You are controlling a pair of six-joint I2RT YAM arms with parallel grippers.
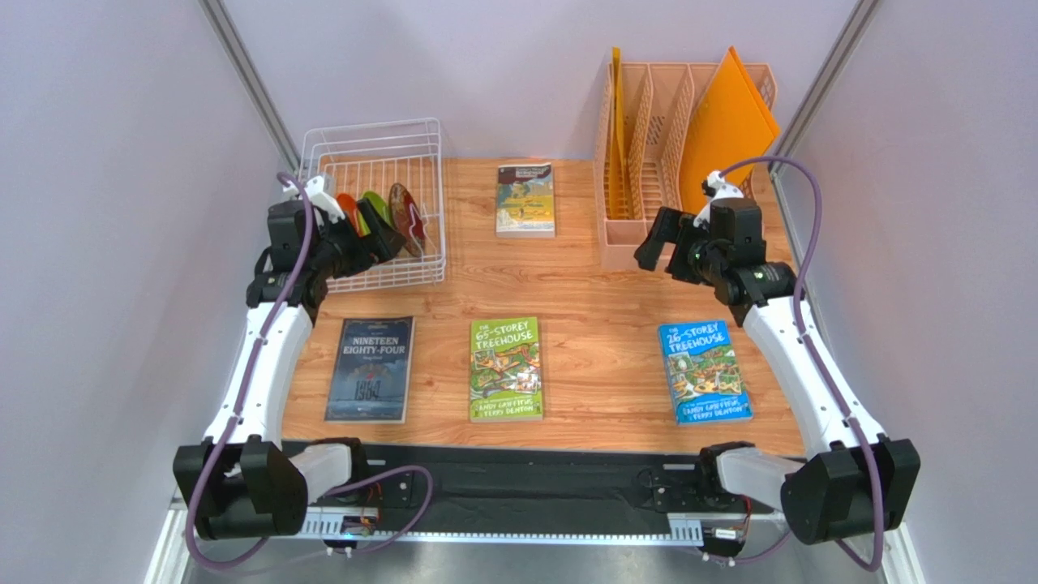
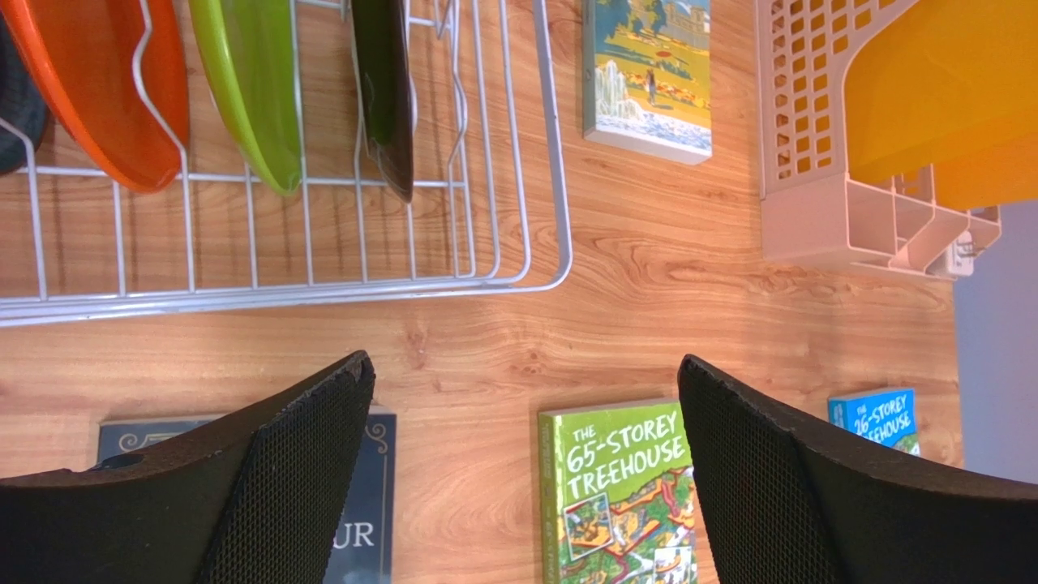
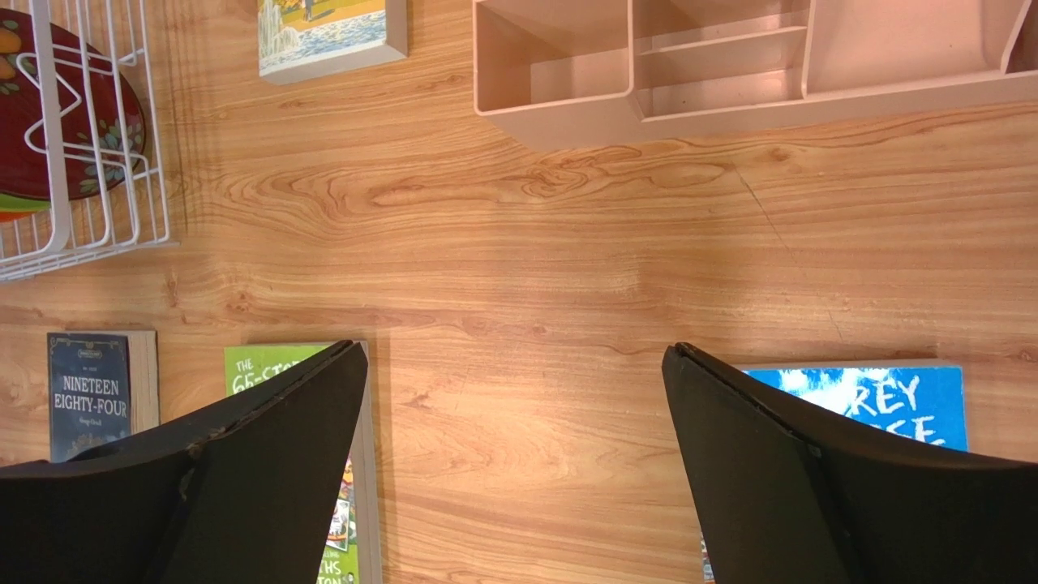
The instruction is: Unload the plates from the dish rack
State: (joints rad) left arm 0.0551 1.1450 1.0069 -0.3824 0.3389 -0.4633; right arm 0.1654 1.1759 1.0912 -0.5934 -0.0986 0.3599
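Note:
Next, my left gripper moves outward to the dark red floral plate standing edge-on below and lowers open fingers astride its near upper rim [image 1: 407, 228] [image 2: 388, 122].
The white wire dish rack [image 1: 427, 146] stands at the back left of the table. Plates stand on edge in it: an orange plate [image 1: 349, 213], a lime green plate [image 1: 377, 207] and a dark red floral plate [image 1: 409, 219]. In the left wrist view I see the orange plate [image 2: 104, 85], the green plate [image 2: 250, 85], the dark plate edge-on [image 2: 384, 85] and a dark sliver of the teal plate [image 2: 12, 116]. My left gripper [image 1: 380, 237] is open and empty at the rack's near side [image 2: 524, 377]. My right gripper [image 1: 649, 247] is open and empty over bare wood [image 3: 512, 359].
A peach slotted organizer [image 1: 634, 231] with orange boards stands at the back right, close to my right gripper. A small book [image 1: 525, 198] lies between rack and organizer. Three books lie in front: Nineteen Eighty-Four [image 1: 370, 368], a green Treehouse book [image 1: 506, 368], a blue one [image 1: 704, 371].

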